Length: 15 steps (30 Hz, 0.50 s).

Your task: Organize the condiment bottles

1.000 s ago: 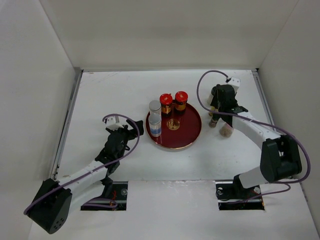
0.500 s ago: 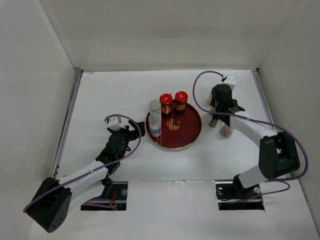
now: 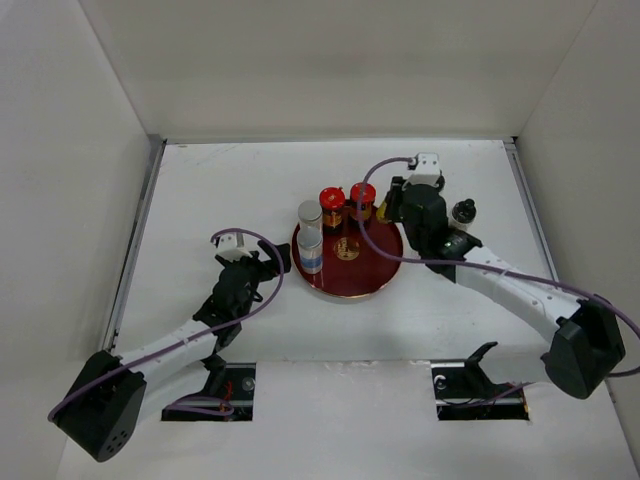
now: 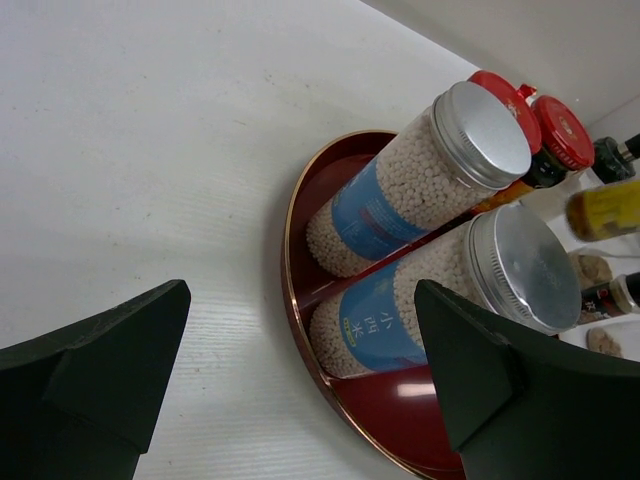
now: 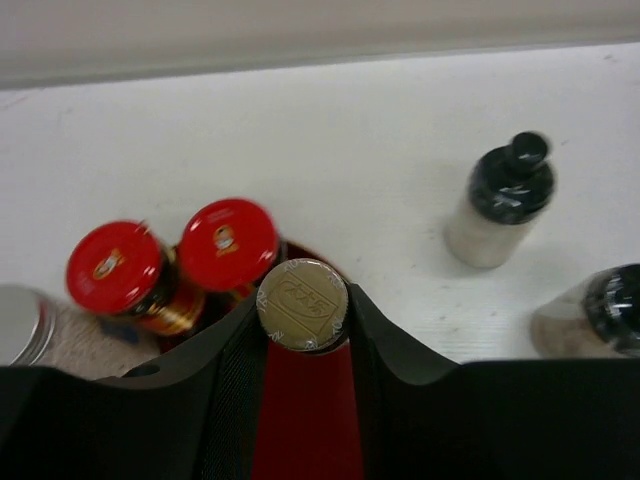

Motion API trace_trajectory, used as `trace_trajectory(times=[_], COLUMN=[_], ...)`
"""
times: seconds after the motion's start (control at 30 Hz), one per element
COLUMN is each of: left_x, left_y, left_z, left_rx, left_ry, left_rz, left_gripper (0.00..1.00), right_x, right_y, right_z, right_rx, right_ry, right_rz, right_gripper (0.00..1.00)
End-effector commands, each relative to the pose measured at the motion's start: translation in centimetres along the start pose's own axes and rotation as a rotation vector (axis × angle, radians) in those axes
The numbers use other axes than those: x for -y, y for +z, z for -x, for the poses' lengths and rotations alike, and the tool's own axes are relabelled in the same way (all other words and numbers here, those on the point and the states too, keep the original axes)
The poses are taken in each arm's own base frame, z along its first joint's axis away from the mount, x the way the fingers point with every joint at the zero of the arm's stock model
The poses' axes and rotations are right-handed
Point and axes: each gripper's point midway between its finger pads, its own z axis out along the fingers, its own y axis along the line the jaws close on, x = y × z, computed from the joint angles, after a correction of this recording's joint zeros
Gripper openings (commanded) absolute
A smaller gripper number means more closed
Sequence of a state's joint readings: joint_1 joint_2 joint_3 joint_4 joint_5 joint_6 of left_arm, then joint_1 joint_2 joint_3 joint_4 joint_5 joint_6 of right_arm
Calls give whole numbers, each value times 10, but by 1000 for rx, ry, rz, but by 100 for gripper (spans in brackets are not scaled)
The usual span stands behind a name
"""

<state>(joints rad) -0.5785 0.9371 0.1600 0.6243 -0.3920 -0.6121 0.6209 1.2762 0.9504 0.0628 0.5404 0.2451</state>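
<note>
My right gripper moves toward the silver-capped cylinders and down onto the tray (image 3: 375, 272) just in front of the red-capped jars next, since open space shows there.
A round dark-red tray (image 3: 375, 272) holds two red-capped jars (image 3: 331, 203) (image 3: 362, 197) at its back and two silver-capped, blue-labelled cylinders (image 3: 311, 249) (image 3: 310, 214) at its left. My right gripper (image 3: 392, 208) is over the tray's back right edge, shut on a gold-capped bottle (image 5: 302, 304) with yellow contents (image 4: 608, 208). Two black-capped bottles (image 5: 508, 198) (image 5: 598, 318) stand on the table to the right of the tray; one shows from above (image 3: 462, 212). My left gripper (image 3: 268, 258) is open and empty just left of the tray, facing the cylinders (image 4: 375, 320). A pink shaker is to the right of the tray.
White walls close the table in at the back and both sides. The right arm (image 3: 500, 280) lies across the table to the right of the tray and covers part of it. Two cut-outs sit at the near edge by the arm bases.
My right gripper has moved left from the bottles beside the tray to the tray's back right edge, carrying the gold-capped bottle. The left arm has hardly moved.
</note>
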Motion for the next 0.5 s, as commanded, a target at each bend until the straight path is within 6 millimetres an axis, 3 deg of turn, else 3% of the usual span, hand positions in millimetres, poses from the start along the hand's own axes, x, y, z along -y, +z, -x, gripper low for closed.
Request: trace_trajectory(times=[0.0, 0.23, 0.47], left_x=[15, 14, 16], left_y=[0, 0, -1], left_z=[26, 26, 27], left_rx=[88, 88, 90], left_ry=[-37, -34, -34], left_rz=[-48, -46, -53], left_gripper=[100, 100, 100], right_x=[-45, -115, -145], right_y=[-2, 9, 20], right_z=[1, -18, -44], right_rx=[32, 3, -21], right_ry=[56, 36, -22], right_rz=[117, 236, 256], right_gripper=[28, 28, 28])
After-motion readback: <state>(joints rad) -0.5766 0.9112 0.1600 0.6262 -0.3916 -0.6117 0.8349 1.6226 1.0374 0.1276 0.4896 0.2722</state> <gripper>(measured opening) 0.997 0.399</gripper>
